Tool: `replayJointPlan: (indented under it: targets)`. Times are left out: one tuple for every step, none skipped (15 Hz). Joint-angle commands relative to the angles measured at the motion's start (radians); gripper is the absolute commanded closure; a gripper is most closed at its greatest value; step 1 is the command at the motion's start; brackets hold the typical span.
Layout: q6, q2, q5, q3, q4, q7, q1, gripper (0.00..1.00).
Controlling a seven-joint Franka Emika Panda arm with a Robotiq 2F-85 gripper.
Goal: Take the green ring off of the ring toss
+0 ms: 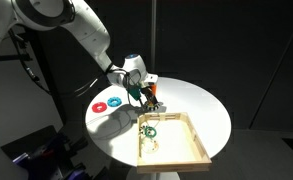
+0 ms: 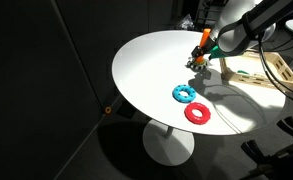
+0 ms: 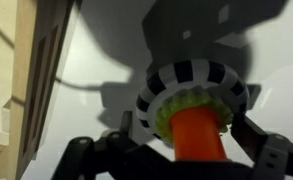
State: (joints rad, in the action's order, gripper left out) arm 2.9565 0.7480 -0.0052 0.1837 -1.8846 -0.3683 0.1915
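Observation:
My gripper should next move slightly away from the wooden tray, stay low, and then close around the green ring (image 3: 191,100).
The ring toss (image 3: 191,80) fills the wrist view: an orange peg (image 3: 198,135) on a round black-and-white base, with the green ring (image 3: 191,100) around the foot of the peg. My gripper (image 3: 191,135) is low over it, one dark finger on each side of the ring and base. The jaws look open and close to the ring. In both exterior views the gripper (image 1: 146,92) (image 2: 208,50) covers part of the ring toss (image 1: 152,101) (image 2: 200,58) on the round white table.
A blue ring (image 2: 183,93) and a red ring (image 2: 198,113) lie flat on the table (image 2: 151,70) beside the ring toss. A shallow wooden tray (image 1: 201,150) holding a small green object (image 1: 149,127) sits close by. The table edge is near.

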Motion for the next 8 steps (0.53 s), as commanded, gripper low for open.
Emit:
replayJointPlan:
  targets:
    - [0.012,0.006,0.042,-0.03,0.018,0.028,-0.027,0.0]
    - [0.013,0.005,0.05,-0.035,0.018,0.03,-0.03,0.0]
    - [0.015,0.005,0.054,-0.039,0.018,0.031,-0.032,0.0]
    - [0.018,0.007,0.056,-0.038,0.019,0.03,-0.031,0.0]
    - [0.022,0.01,0.057,-0.035,0.02,0.028,-0.028,0.0]
    - [0.024,0.012,0.057,-0.035,0.022,0.029,-0.028,0.0]
    - [0.026,0.014,0.057,-0.034,0.023,0.029,-0.027,0.0]
    - [0.029,0.016,0.058,-0.035,0.025,0.028,-0.027,0.0]
